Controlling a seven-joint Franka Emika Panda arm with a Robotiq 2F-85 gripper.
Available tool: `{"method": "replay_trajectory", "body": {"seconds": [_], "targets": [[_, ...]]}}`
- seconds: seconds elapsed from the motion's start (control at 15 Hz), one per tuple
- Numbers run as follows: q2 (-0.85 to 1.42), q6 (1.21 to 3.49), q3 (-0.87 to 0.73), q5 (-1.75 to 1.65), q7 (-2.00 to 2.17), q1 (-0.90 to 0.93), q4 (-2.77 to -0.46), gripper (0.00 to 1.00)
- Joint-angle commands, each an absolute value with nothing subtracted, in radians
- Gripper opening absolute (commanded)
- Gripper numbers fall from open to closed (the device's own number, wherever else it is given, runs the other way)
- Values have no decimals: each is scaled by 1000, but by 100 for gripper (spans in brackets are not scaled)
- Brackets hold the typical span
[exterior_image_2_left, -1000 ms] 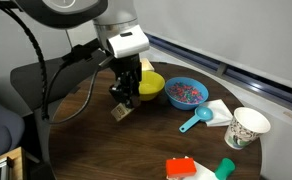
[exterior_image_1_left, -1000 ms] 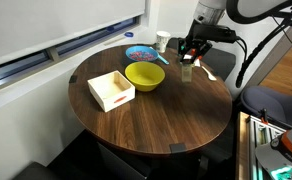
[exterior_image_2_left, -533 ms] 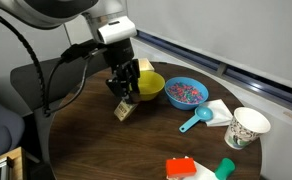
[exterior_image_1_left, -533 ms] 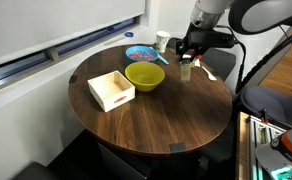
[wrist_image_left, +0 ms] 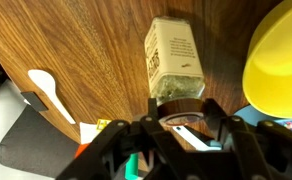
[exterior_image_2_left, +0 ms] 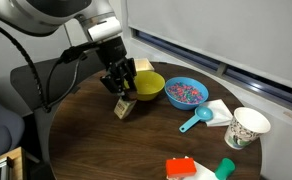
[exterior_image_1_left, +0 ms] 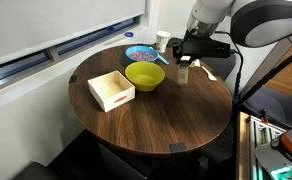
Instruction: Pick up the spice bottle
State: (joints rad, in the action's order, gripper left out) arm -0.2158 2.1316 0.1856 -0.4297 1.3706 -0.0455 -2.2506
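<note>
My gripper will next lower its slanted bottle onto the bare wood below it beside the yellow bowl, turn it upright to stand, and release the cap end.
The spice bottle (exterior_image_1_left: 184, 72) is a small slim bottle with a pale label and pale contents. It hangs at the far side of the round wooden table, just beside the yellow bowl (exterior_image_1_left: 144, 75). In the other exterior view the bottle (exterior_image_2_left: 124, 109) tilts slightly under the gripper (exterior_image_2_left: 121, 92). In the wrist view the bottle (wrist_image_left: 174, 58) points away from the camera, and my gripper (wrist_image_left: 181, 112) has its two black fingers closed on the cap end. In the exterior view my gripper (exterior_image_1_left: 186, 58) sits directly above the bottle.
A white open box (exterior_image_1_left: 111, 90) stands next to the yellow bowl (exterior_image_2_left: 148, 86). A blue bowl (exterior_image_2_left: 186, 92), a blue scoop (exterior_image_2_left: 196, 121), a white cup (exterior_image_2_left: 246, 127), a red object and a green object (exterior_image_2_left: 191, 168) lie nearby. A white spoon (wrist_image_left: 48, 92) lies near the table edge.
The gripper, shut on the bottle, has shifted slightly toward the yellow bowl, and the bottle has moved with it.
</note>
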Motion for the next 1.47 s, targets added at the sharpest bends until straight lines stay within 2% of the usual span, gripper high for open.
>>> {"method": "replay_trajectory", "body": {"seconds": [0.0, 1.0, 1.07, 1.13, 1.2, 1.27, 1.33, 1.4], "targets": [[-213, 2102, 199, -497, 1482, -29, -2267, 25], [-160, 2059, 196, -738, 1780, 12, -2275, 25], [-156, 2060, 193, -744, 1789, 13, -2276, 34], [-154, 2062, 190, -747, 1801, 14, -2277, 30], [-152, 2065, 188, -748, 1803, 15, -2277, 34], [-151, 2066, 186, -748, 1807, 16, -2277, 75], [-152, 2069, 183, -750, 1810, 15, -2277, 75], [-155, 2075, 180, -755, 1819, 13, -2276, 82]]}}
